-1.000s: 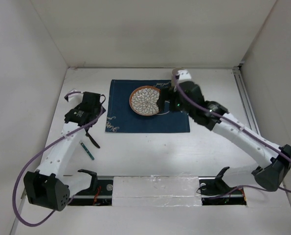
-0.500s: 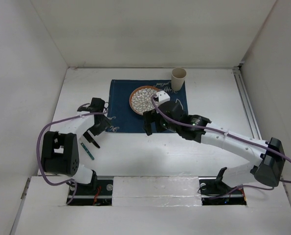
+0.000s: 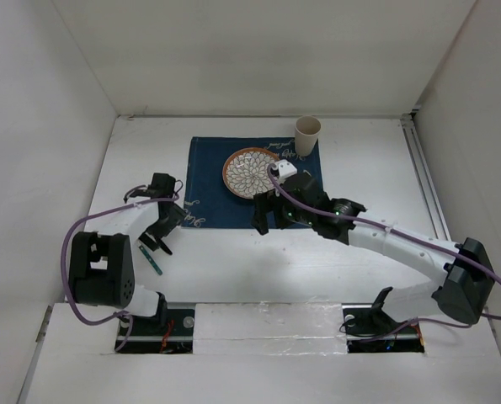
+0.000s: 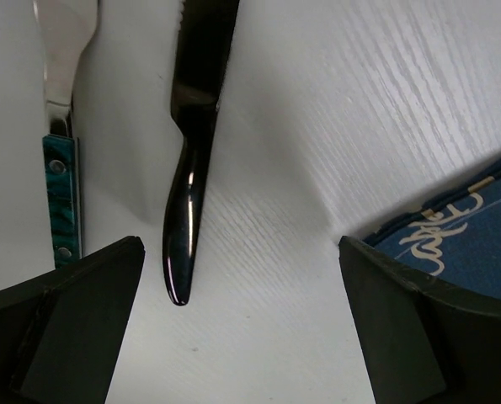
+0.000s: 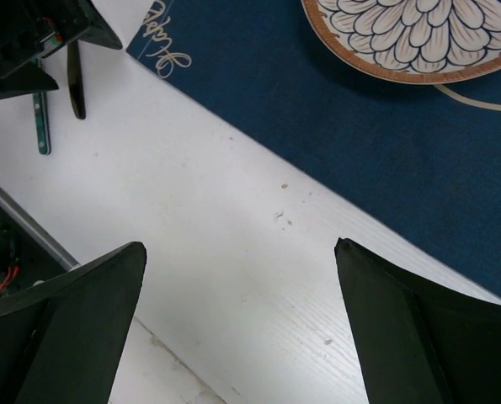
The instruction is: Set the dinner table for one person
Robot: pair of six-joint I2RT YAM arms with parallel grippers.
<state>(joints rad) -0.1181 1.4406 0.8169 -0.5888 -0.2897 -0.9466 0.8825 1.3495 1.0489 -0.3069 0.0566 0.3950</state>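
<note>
The knife's handle [image 3: 165,247] is off-center between the fingers of my left gripper. I need to move my left gripper away from the placemat toward the teal-handled utensil [image 3: 151,261], then close on the handle.
The dinner table [image 3: 376,168] is the white tabletop. A dark blue placemat [image 3: 208,172] lies on it with a flower-patterned plate [image 3: 248,173] on top and a tan cup [image 3: 308,133] at its far right corner. Left of the mat lie a black-handled knife [image 4: 191,202] and a teal-handled utensil [image 4: 61,198]. My left gripper [image 4: 237,252] hangs open low over the knife's handle end, touching nothing. My right gripper [image 5: 239,252] is open over bare table just in front of the mat's near edge, with the plate [image 5: 418,38] beyond it.
White walls close in the table on the left, back and right. A metal rail [image 3: 418,168] runs along the right side. The arm bases and a taped strip [image 3: 267,320] sit at the near edge. The left gripper [image 5: 31,42] shows at the top left of the right wrist view.
My right gripper has pulled back from the cup to the mat's near edge, leaving the cup standing. My left arm has folded and brought its gripper down over the cutlery.
</note>
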